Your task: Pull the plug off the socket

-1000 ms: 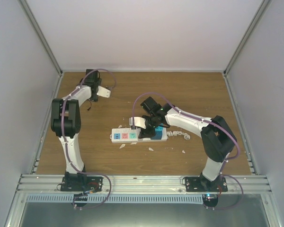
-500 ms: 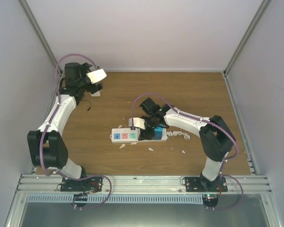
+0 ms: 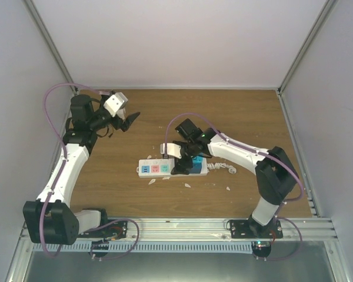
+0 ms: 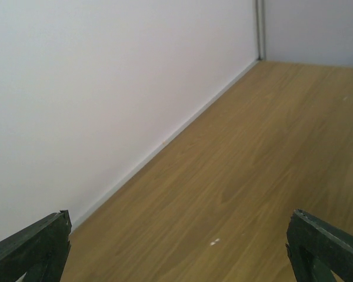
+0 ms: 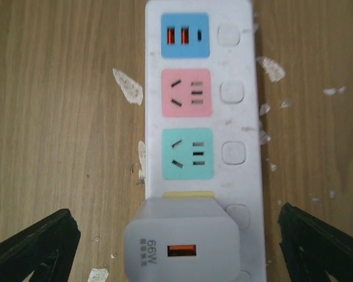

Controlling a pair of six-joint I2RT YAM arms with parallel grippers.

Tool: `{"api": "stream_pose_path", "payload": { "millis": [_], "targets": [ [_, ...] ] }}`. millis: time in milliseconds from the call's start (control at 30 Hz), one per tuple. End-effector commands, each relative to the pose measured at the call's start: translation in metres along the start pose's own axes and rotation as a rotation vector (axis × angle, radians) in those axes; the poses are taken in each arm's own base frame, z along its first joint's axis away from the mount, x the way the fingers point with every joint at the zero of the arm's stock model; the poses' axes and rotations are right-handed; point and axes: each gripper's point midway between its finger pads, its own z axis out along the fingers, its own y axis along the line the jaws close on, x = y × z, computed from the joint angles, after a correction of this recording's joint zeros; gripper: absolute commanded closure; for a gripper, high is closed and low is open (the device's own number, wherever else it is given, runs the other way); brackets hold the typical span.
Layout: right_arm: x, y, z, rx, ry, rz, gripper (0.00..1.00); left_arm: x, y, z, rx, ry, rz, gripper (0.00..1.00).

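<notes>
The white charger plug stands below my left gripper and to its right in the top view. My left gripper will move back and down onto the plug's sides next.
The socket [image 5: 242, 123] is a long white strip lying flat on the wooden table, with blue, pink and green outlet squares in a row. In the top view the socket [image 3: 154, 169] sits mid-table. A white 66W charger plug [image 5: 179, 235] stands in the strip's yellow outlet. My right gripper [image 5: 179, 244] hangs over the plug, open, one dark finger well off each side and touching nothing. In the top view this right gripper [image 3: 182, 162] covers the plug. My left gripper [image 3: 129, 120] is open and empty at the far left, facing bare wood near the wall.
White flakes [image 5: 128, 86] lie scattered on the wood around the strip. The strip's coiled white cord [image 3: 225, 168] trails to the right. White walls close in the table; the left gripper [image 4: 176, 247] looks along the back wall [image 4: 94, 106].
The right gripper's jaws have spread from half-closed around the plug to wide open. The left arm has swung back toward the left wall, its gripper now pointing right.
</notes>
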Motion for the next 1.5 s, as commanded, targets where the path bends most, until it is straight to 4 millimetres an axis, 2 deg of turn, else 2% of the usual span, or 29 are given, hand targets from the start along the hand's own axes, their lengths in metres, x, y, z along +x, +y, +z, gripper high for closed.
{"api": "stream_pose_path", "payload": {
  "millis": [0,133,233,367,500,700,800,933,1133,1467],
  "targets": [
    [-0.037,-0.005,-0.038,0.064,-0.116,-0.053,0.04,-0.025,-0.016,-0.01,0.097,-0.109,-0.164,0.01],
    [-0.046,-0.005,-0.063,0.088,-0.184,-0.061,0.0,-0.029,-0.031,-0.015,0.164,-0.141,-0.204,0.01],
    [-0.043,-0.01,-0.086,0.125,-0.235,-0.057,0.0,-0.02,-0.033,-0.009,0.2,-0.1,-0.258,0.01],
    [-0.022,-0.014,-0.112,0.174,-0.27,-0.048,0.0,-0.004,-0.071,-0.001,0.394,-0.034,-0.185,0.01],
    [0.011,-0.014,-0.124,0.185,-0.268,-0.017,0.0,0.013,-0.122,0.008,0.522,0.006,-0.133,0.01],
    [0.046,-0.001,-0.119,0.189,-0.243,-0.007,0.0,0.038,-0.194,0.016,0.651,0.024,-0.001,0.01],
    [0.057,0.002,-0.12,0.191,-0.26,0.007,0.0,0.052,-0.221,0.017,0.725,0.051,0.032,0.01],
    [0.075,0.0,-0.121,0.202,-0.262,0.023,0.0,0.069,-0.247,0.02,0.806,0.1,0.056,0.01],
    [0.098,0.007,-0.102,0.189,-0.281,0.011,0.01,0.083,-0.274,0.025,0.865,0.103,0.106,0.01],
    [0.112,-0.001,-0.072,0.155,-0.291,0.024,0.01,0.091,-0.278,0.029,0.875,0.126,0.111,0.01]
  ]
}}
